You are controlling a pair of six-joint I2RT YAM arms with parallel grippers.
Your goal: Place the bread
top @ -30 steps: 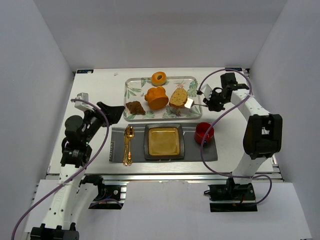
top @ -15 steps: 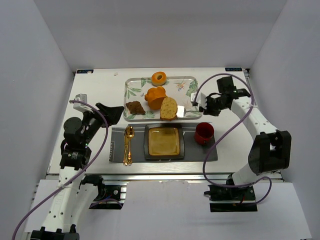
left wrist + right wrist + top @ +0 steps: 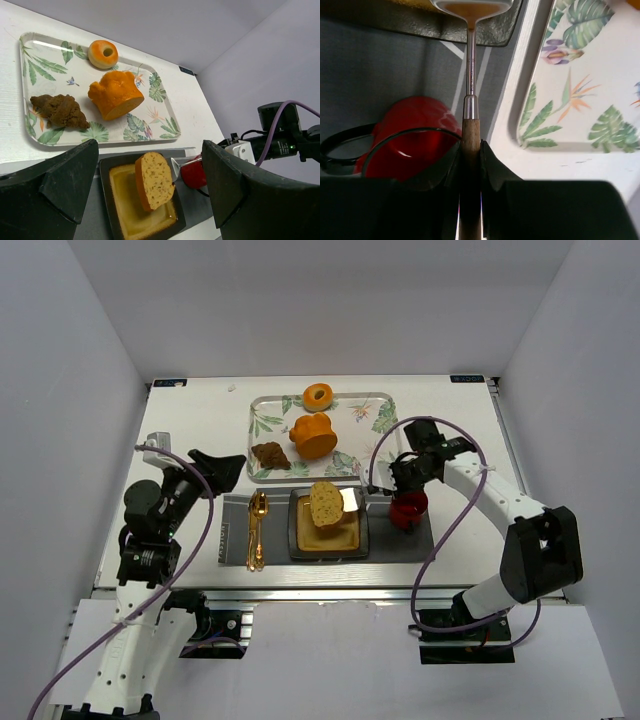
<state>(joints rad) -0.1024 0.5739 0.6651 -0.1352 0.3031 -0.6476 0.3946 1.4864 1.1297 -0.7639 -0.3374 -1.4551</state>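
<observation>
The bread [image 3: 325,503] is over the plate, so my right gripper should pull the spatula to the right in the top view and down to the bare tabletop, then let it go.
The bread [image 3: 325,503], a pale speckled slice with a brown crust, lies flat, cut face up, over the dark square plate [image 3: 295,532]. A metal spatula blade [image 3: 350,500] lies under it, showing at its right. My right gripper [image 3: 402,476] is shut on the spatula's wooden handle [image 3: 470,137], just above the red cup [image 3: 408,508]. In the left wrist view the bread [image 3: 154,180] seems to meet the plate [image 3: 106,172] at its lower edge; I cannot tell if it rests there. My left gripper [image 3: 218,466] hangs open and holds nothing, left of the tray.
A leaf-patterned tray [image 3: 255,425] behind the plate holds an orange bun [image 3: 313,435], a ring-shaped pastry [image 3: 318,397] and a dark brown piece [image 3: 270,454]. A gold spoon [image 3: 256,530] lies on the grey mat [image 3: 233,540] left of the plate.
My right arm has swung the spatula and bread from the tray's right part toward the near side, to over the plate. The left arm has barely moved.
</observation>
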